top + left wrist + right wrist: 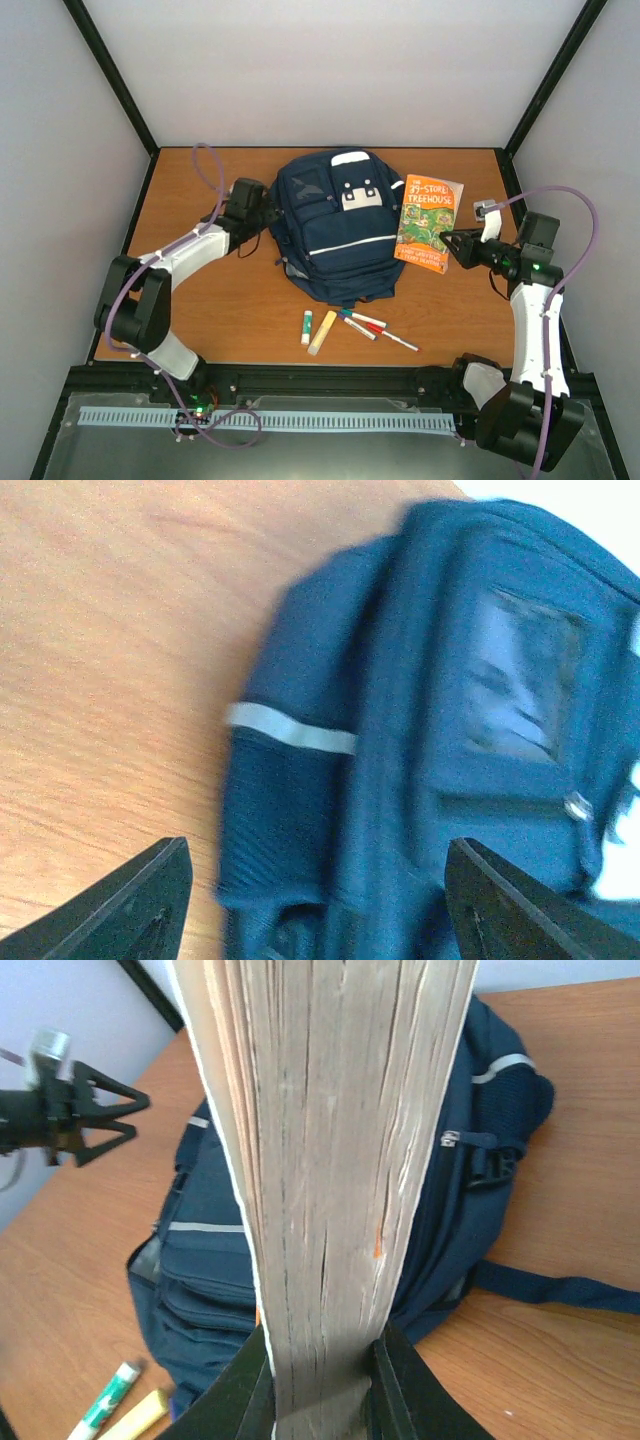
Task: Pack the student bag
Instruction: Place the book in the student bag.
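Observation:
The bag is lying flat, so I should next swing my left gripper back across the bag [335, 230], lower it and close it on the fabric rim along the bag's near end, by the markers.
The navy-blue student bag [335, 230] lies on the wooden table with its white patch facing up. My right gripper [452, 243] is shut on the right edge of an orange and green book [430, 220], to the right of the bag. In the right wrist view the book's page edges [330, 1160] stand between my fingers, my right gripper [320, 1385] clamps them, and the bag [200, 1250] lies behind. My left gripper [266, 214] is open at the bag's left side. In the left wrist view my left gripper [320, 920] straddles the bag's side pocket [290, 810].
A glue stick [307, 327], a yellow marker [322, 332] and a few pens [372, 328] lie on the table in front of the bag. The glue stick [105, 1400] also shows in the right wrist view. Black frame posts and white walls enclose the table.

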Robot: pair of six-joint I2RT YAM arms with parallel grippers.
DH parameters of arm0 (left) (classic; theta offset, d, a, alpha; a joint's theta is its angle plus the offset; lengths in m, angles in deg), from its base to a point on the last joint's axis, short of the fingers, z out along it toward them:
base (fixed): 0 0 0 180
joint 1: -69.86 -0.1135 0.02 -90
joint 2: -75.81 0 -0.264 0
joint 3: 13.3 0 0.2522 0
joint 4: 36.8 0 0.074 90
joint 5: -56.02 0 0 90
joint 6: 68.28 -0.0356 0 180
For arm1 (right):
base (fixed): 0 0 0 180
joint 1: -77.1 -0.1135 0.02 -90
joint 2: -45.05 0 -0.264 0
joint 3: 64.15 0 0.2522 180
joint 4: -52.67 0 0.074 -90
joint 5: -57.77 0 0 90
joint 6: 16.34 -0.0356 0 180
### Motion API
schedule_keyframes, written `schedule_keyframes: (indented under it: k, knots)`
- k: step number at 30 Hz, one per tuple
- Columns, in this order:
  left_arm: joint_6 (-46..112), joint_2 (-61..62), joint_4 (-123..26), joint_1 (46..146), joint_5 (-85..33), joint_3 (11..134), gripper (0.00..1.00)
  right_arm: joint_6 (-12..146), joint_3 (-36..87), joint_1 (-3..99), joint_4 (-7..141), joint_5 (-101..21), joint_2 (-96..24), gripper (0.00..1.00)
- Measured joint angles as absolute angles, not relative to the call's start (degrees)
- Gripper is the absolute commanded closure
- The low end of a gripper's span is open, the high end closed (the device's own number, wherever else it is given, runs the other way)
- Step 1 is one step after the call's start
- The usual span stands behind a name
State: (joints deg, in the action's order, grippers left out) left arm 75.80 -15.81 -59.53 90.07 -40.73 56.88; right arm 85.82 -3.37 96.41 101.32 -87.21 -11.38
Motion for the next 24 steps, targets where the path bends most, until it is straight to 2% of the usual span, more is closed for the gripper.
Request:
schedule_keyframes:
  k: [4, 11, 17, 24]
  knots:
    - [69.1, -14.5, -64.5, 96.3, -41.4, 62.2, 0.33, 84.7, -3.4, 96.5, 100.9, -82.3, -10.2, 0.97]
    - [52.8, -14.9, -69.6, 108.3, -35.5, 67.4, 0.38, 83.1, -3.4, 97.2, 100.1, -73.3, -9.7, 0.97]
    - [37.6, -24.0, -78.5, 120.8, -36.6, 82.2, 0.39, 82.4, -3.4, 97.9, 100.1, -68.9, -9.7, 0.97]
    - [26.5, -35.1, -87.8, 129.5, -42.4, 87.8, 0.39, 82.2, -3.4, 98.9, 100.1, -66.1, -9.6, 0.97]
